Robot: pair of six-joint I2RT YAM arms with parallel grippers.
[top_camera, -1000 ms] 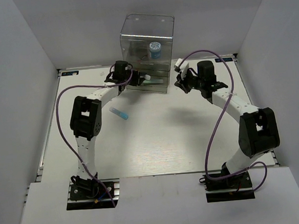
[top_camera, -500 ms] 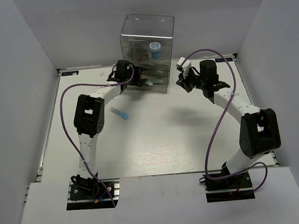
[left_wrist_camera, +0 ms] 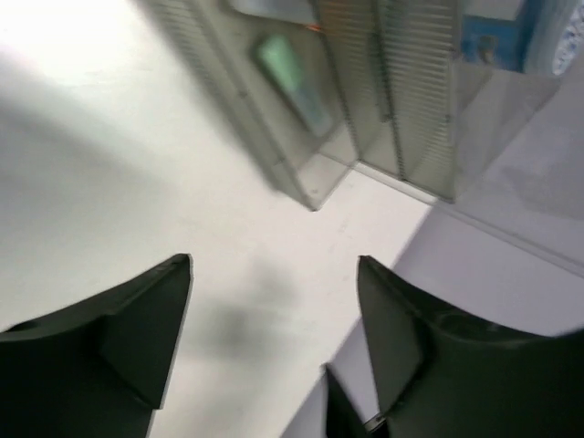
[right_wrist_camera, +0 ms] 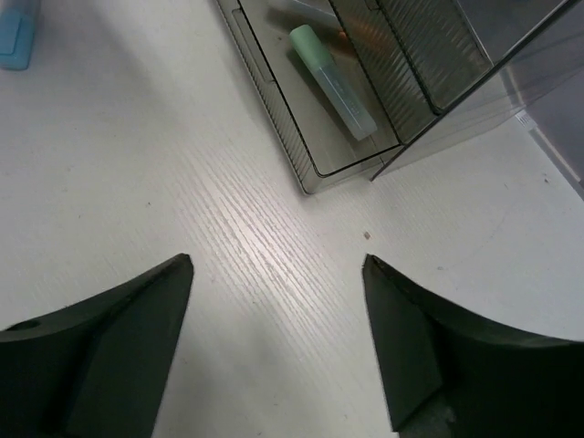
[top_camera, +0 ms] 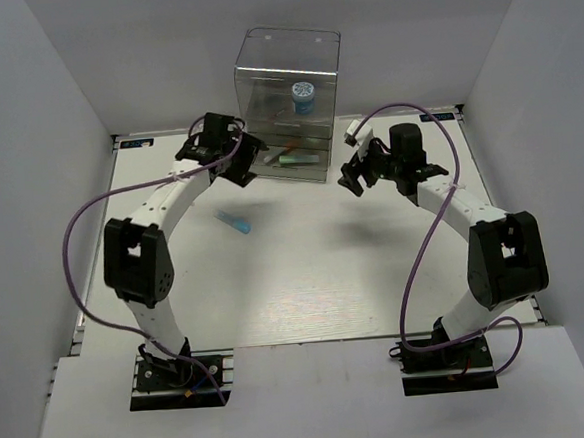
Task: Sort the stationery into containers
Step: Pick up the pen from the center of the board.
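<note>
The light blue pen's solid blue end (top_camera: 243, 226) is below my left gripper and closer to my base, so next I will move that gripper back and down onto it.
The container, a tall clear box (top_camera: 288, 74) with grey-tinted drawers (right_wrist_camera: 415, 64), stands at the back of the table. Its lowest drawer (right_wrist_camera: 274, 109) is pulled out, and a green marker (right_wrist_camera: 333, 82) (top_camera: 299, 158) (left_wrist_camera: 292, 82) lies in it. A round blue-white pot (top_camera: 304, 98) (left_wrist_camera: 511, 36) sits higher up inside the box. A light blue pen with a solid blue end (top_camera: 234, 221) (right_wrist_camera: 15, 36) lies on the table in front of the box, to the left. My left gripper (top_camera: 240, 164) (left_wrist_camera: 274, 265) hangs open and empty by the box's left front corner. My right gripper (top_camera: 354, 173) (right_wrist_camera: 278, 260) is open and empty, right of the drawer.
White walls close in the table on the left, the back and the right. Purple cables loop off both arms. Bare white tabletop (top_camera: 315, 267) spreads between the box and the arm bases.
My left gripper has drawn back to the left out of the drawer and opened, with a clear, orange-ended pen left lying in it. My right gripper has gone from shut to open.
</note>
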